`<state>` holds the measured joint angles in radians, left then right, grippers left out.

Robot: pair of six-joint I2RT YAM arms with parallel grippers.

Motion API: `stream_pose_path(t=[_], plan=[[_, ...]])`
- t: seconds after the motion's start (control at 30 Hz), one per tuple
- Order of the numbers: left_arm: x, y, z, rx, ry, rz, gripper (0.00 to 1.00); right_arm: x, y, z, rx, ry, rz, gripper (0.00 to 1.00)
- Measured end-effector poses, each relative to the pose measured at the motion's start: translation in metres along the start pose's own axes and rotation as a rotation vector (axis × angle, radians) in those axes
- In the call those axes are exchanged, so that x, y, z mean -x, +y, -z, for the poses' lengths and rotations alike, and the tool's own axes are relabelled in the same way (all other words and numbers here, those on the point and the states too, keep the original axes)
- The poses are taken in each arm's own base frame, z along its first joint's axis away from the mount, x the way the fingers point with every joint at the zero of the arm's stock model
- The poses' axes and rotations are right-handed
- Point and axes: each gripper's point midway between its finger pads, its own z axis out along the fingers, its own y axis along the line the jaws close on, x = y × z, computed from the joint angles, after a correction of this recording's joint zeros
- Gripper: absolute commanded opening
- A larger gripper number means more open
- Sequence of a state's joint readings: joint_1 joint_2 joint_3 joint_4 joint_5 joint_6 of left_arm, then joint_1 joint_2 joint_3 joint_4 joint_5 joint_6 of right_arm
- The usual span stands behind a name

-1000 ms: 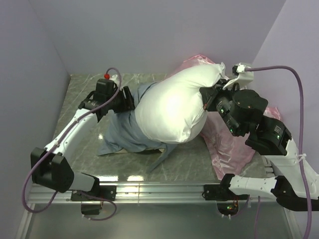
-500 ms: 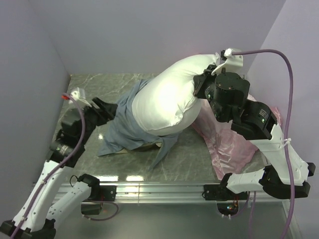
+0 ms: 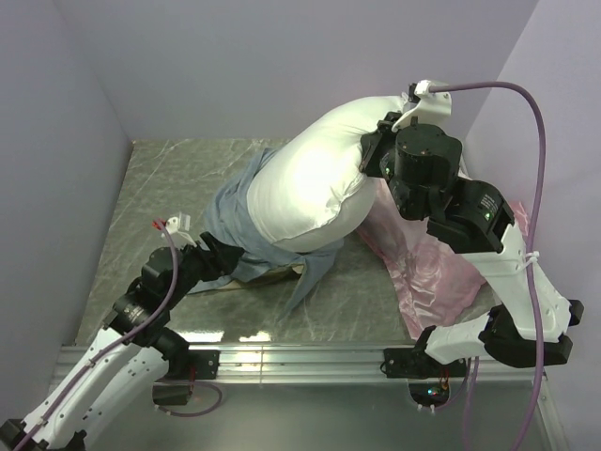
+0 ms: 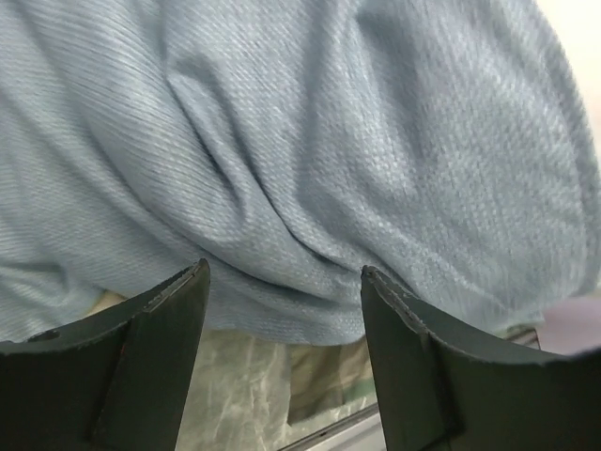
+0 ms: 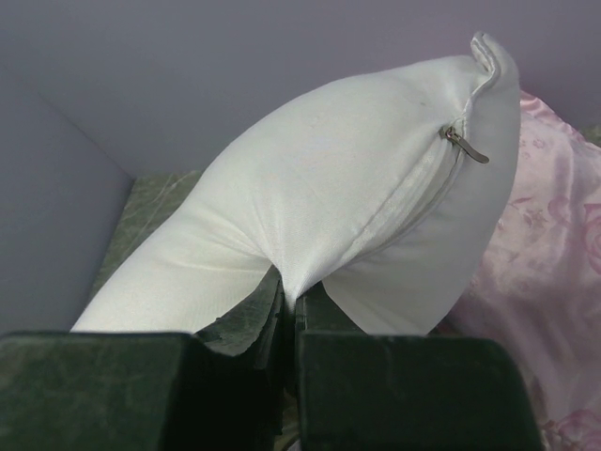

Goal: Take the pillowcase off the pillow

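The pillowcase lies just beyond the left gripper's open fingers, so the left gripper needs to push to the right in the top view next, onto the bunched fold of pillowcase.
The white pillow (image 3: 315,183) is held up at its far right end, tilted, with its lower left end still inside the grey-blue pillowcase (image 3: 235,225) that sags onto the table. My right gripper (image 3: 374,158) is shut on a pinch of the pillow's white cloth (image 5: 376,207), near its zipper (image 5: 465,144). My left gripper (image 3: 223,256) is open and empty at the near left edge of the pillowcase. In the left wrist view the pillowcase (image 4: 310,160) fills the frame just beyond the spread fingertips (image 4: 183,291).
A shiny pink rose-patterned pillowcase (image 3: 427,272) lies on the right of the marbled table (image 3: 160,178), under my right arm. Purple walls close in at the back and both sides. A metal rail (image 3: 300,359) runs along the near edge.
My left arm has pulled back toward the near edge and let go of the pillowcase. My right gripper has lifted the pillow higher and further back, shifting it to the left.
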<state>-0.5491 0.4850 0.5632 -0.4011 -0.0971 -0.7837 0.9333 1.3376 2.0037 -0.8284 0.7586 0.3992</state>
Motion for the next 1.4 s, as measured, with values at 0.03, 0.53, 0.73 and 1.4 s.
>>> stream_pose_path(t=[0.03, 0.53, 0.73, 1.4], plan=[[-0.003, -0.002, -0.001, -0.017, 0.005, 0.000, 0.72, 0.000, 0.000, 0.000, 0.000, 0.000, -0.001, 0.00], [-0.039, -0.005, -0.034, -0.082, 0.045, 0.148, 0.01, 0.000, 0.003, -0.001, 0.006, 0.008, -0.013, 0.00], [-0.068, 0.032, -0.051, 0.078, 0.085, 0.248, 0.00, 0.001, 0.003, 0.001, 0.011, 0.014, -0.004, 0.00], [0.144, -0.037, 0.053, 0.205, -0.404, 0.187, 0.00, 0.036, -0.044, 0.045, -0.013, -0.084, -0.066, 0.00]])
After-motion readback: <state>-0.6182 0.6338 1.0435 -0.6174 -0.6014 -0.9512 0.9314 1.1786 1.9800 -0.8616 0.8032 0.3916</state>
